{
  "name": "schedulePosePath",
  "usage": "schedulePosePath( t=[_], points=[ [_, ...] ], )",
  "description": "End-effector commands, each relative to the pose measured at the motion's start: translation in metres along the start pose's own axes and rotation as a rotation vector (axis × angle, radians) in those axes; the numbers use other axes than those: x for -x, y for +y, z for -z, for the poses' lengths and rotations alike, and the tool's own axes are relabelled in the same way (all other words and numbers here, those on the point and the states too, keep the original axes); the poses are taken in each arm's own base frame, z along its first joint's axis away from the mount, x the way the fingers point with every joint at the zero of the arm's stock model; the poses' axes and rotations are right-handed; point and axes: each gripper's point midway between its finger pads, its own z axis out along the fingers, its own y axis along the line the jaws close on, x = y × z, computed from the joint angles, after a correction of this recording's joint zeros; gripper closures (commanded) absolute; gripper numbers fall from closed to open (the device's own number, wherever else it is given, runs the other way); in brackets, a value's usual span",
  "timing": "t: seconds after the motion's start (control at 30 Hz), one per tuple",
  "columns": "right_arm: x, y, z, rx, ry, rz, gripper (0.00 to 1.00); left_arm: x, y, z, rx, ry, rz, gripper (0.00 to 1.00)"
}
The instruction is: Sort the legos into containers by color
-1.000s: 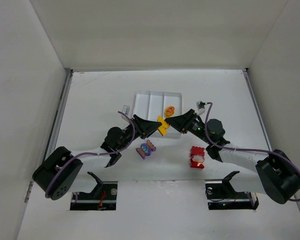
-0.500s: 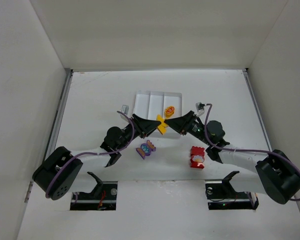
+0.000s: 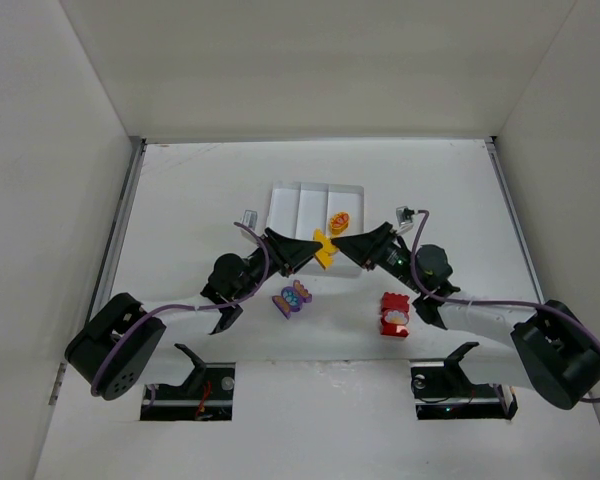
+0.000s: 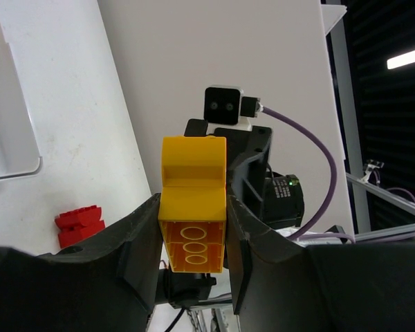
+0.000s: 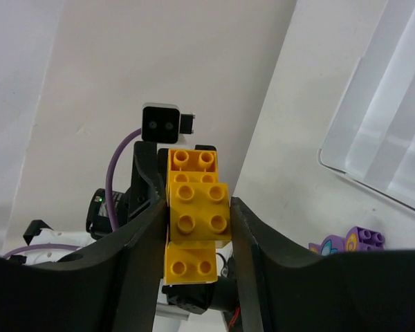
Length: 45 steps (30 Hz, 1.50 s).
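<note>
The right gripper pulls the studded brick [image 5: 198, 207] off the stack next, then tilts down and releases the brick into the section of the tray.
A stack of yellow legos [image 3: 325, 250] hangs above the table between both arms, just in front of the white tray of containers [image 3: 283, 205]. My left gripper [image 3: 312, 251] is shut on it from the left. The left wrist view shows the hollow underside of the yellow lego [image 4: 192, 238] between the fingers of the left gripper [image 4: 194, 205]. My right gripper [image 3: 337, 244] is shut on it from the right. Its fingers [image 5: 140, 235] press the studded two-by-two brick [image 5: 198, 207] on top. An orange lego [image 3: 339, 221] lies in the tray's right compartment. A purple lego [image 3: 292, 297] and a red lego [image 3: 394, 313] lie on the table.
The tray [image 5: 384, 131] stands just behind the grippers; its corner [image 4: 17, 166] shows in the left wrist view. The purple lego [image 5: 351, 242] lies under the left arm, the red lego [image 4: 79, 225] under the right arm. White walls enclose the table.
The right gripper has edged slightly right, away from the left gripper. The yellow legos and the left arm have stayed nearly still.
</note>
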Motion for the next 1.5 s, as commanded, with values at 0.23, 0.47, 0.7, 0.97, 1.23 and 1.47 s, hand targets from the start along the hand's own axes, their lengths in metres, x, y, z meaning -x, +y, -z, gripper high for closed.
schedulePosePath(
  t=[0.23, 0.47, 0.7, 0.97, 1.23, 1.47],
  points=[
    [0.003, 0.019, -0.001, 0.086, -0.009, -0.002, 0.64, 0.004, -0.023, 0.002, -0.098, -0.020, -0.029, 0.91],
    [0.022, 0.015, 0.005, 0.088, -0.072, -0.009, 0.67, 0.003, -0.023, 0.011, -0.103, -0.024, -0.034, 0.93],
    [0.039, 0.007, 0.004, 0.074, -0.101, -0.009, 0.67, 0.003, -0.018, 0.017, -0.100, -0.030, -0.030, 0.95],
    [0.056, -0.006, 0.004, 0.038, -0.146, -0.009, 0.68, 0.002, -0.018, 0.019, -0.106, -0.031, -0.030, 0.95],
    [0.058, -0.041, -0.005, -0.109, -0.130, 0.016, 0.68, 0.008, -0.020, 0.020, -0.108, -0.045, -0.032, 0.95],
    [0.062, -0.093, -0.006, -0.461, -0.146, 0.204, 0.67, 0.027, -0.017, 0.015, -0.072, -0.084, -0.059, 0.94]
  ],
)
